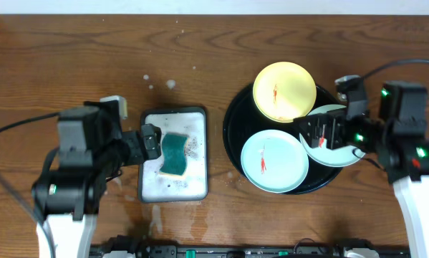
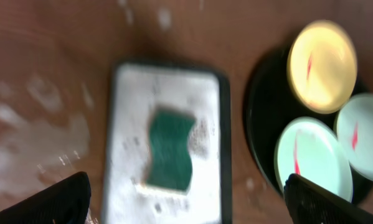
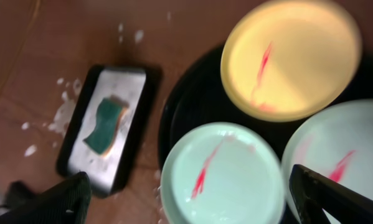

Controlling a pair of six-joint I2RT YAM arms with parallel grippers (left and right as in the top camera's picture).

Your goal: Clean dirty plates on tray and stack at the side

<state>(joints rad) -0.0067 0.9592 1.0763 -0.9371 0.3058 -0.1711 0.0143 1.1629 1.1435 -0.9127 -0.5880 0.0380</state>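
My right gripper moves down and slightly back to the front mint plate's rim (image 1: pixel 299 141) (image 3: pixel 268 147) by the second mint plate next, since open black tray leaves room there.
The black tray (image 1: pixel 232 125) holds three plates, each with a red smear: a yellow plate (image 1: pixel 284 90) at the back, a mint plate (image 1: pixel 274 161) at the front and a second mint plate (image 1: pixel 336 147) at the right, partly under my right arm. My right gripper (image 1: pixel 318 132) is open and empty above the tray. In the right wrist view its fingers (image 3: pixel 202 202) straddle the front mint plate (image 3: pixel 220 174), with the yellow plate (image 3: pixel 292 59) and the second mint plate (image 3: pixel 342 149) beside it. My left gripper (image 1: pixel 151 141) is open and empty at the white tray's left edge.
A white rectangular tray (image 1: pixel 193 183) left of the black tray holds a green sponge (image 1: pixel 175 153) in foam; the left wrist view shows this tray (image 2: pixel 130 124) and the sponge (image 2: pixel 170 149). Wet foam spots lie on the wooden table (image 1: pixel 171 84) around it.
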